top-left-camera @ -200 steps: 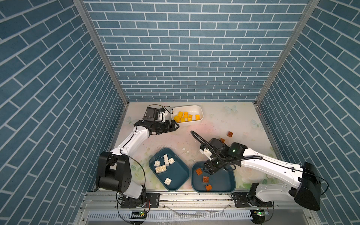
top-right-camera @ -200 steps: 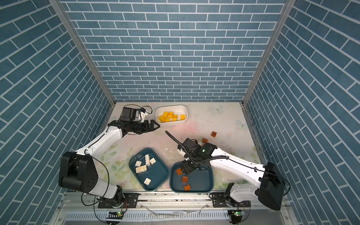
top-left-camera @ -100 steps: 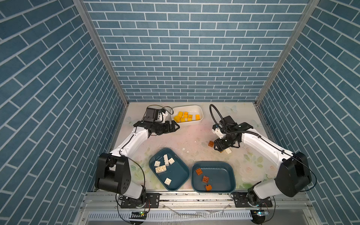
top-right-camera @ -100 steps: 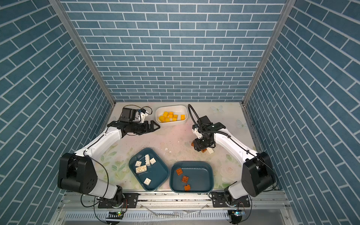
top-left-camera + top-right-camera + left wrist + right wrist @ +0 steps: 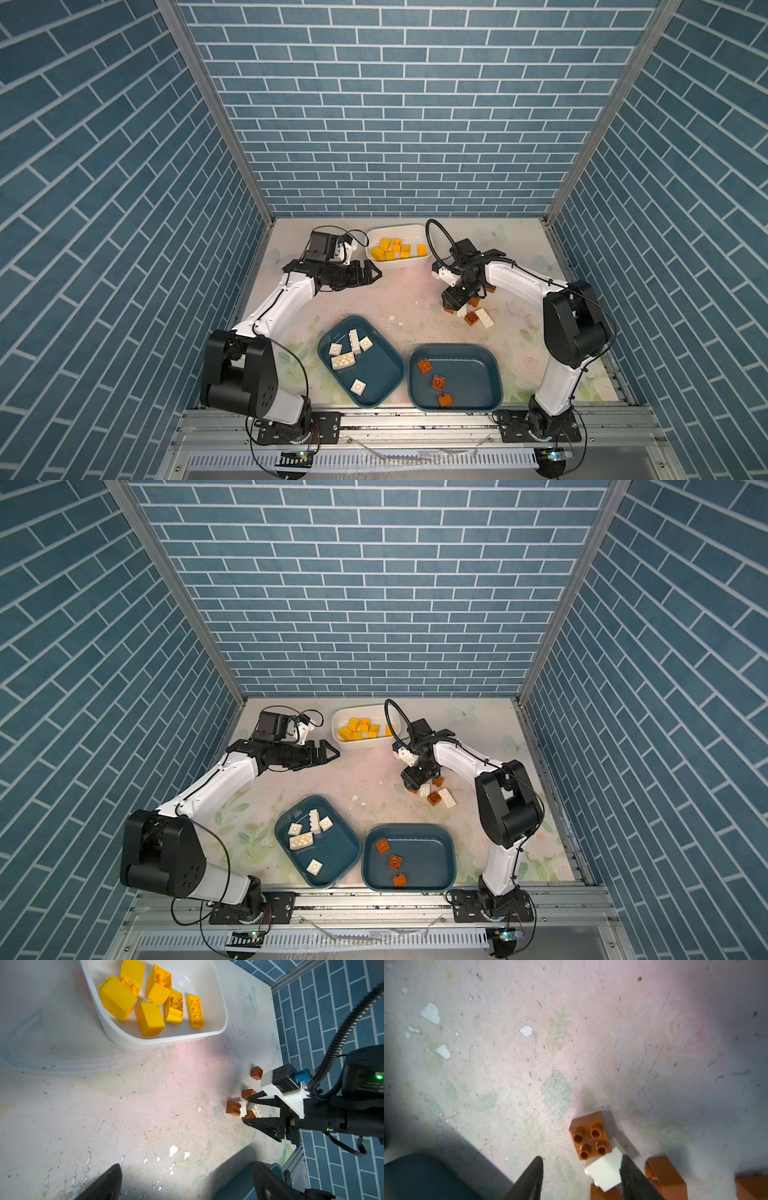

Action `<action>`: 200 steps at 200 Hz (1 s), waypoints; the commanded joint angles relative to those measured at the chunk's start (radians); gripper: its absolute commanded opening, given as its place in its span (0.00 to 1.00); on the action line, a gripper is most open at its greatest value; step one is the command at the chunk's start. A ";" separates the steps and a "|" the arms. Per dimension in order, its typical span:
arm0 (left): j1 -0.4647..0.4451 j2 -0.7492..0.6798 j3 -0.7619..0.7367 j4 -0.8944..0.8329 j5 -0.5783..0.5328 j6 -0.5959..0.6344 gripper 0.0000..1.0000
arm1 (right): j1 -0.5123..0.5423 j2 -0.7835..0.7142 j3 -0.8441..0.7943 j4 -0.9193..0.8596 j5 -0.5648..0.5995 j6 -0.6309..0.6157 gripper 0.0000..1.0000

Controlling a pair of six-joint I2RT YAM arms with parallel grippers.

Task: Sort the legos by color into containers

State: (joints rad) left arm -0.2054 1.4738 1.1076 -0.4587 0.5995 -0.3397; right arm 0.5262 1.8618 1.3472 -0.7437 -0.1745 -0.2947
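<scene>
My right gripper moves down and eases past the white brick onto the brown studded brick next, since that brick lies below and just beyond the fingers.
My right gripper stands open and low over a cluster of legos right of the table's middle. A white brick lies below its jaws, next to a brown studded brick. A long white brick and more brown ones lie beside them. My left gripper hangs open and empty beside the white tub of yellow bricks. One teal tub holds white bricks. The teal tub beside it holds three brown ones.
Small white crumbs lie on the worn floral mat between the cluster and the teal tubs. Blue brick-pattern walls close the table on three sides. A metal rail runs along the front edge.
My right arm swung from above the teal tub with brown bricks back to the loose cluster and brought its open jaws above the white and brown bricks. The left arm stayed still.
</scene>
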 commanded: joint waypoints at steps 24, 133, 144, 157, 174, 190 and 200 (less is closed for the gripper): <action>0.014 -0.025 -0.025 -0.020 -0.006 0.026 1.00 | 0.004 0.088 0.062 -0.049 0.028 -0.168 0.58; 0.029 -0.015 -0.031 -0.035 -0.005 0.045 1.00 | 0.041 0.076 0.109 -0.095 0.057 -0.147 0.25; 0.032 -0.015 -0.031 -0.037 -0.003 0.045 0.99 | 0.044 0.052 0.121 -0.086 0.028 -0.114 0.24; 0.036 -0.017 -0.031 -0.038 0.002 0.045 1.00 | 0.044 0.027 0.140 -0.062 -0.023 -0.068 0.24; 0.044 -0.021 -0.028 -0.042 0.008 0.049 1.00 | 0.051 0.014 0.179 -0.050 -0.101 -0.019 0.22; 0.054 -0.027 -0.025 -0.046 0.010 0.052 1.00 | 0.074 0.010 0.209 -0.042 -0.093 -0.002 0.23; 0.062 -0.030 -0.025 -0.046 0.012 0.052 1.00 | 0.077 0.018 0.240 -0.039 -0.094 0.026 0.23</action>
State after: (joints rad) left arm -0.1650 1.4715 1.0878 -0.4805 0.5983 -0.3061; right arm 0.5789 1.9110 1.5272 -0.7898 -0.2070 -0.3485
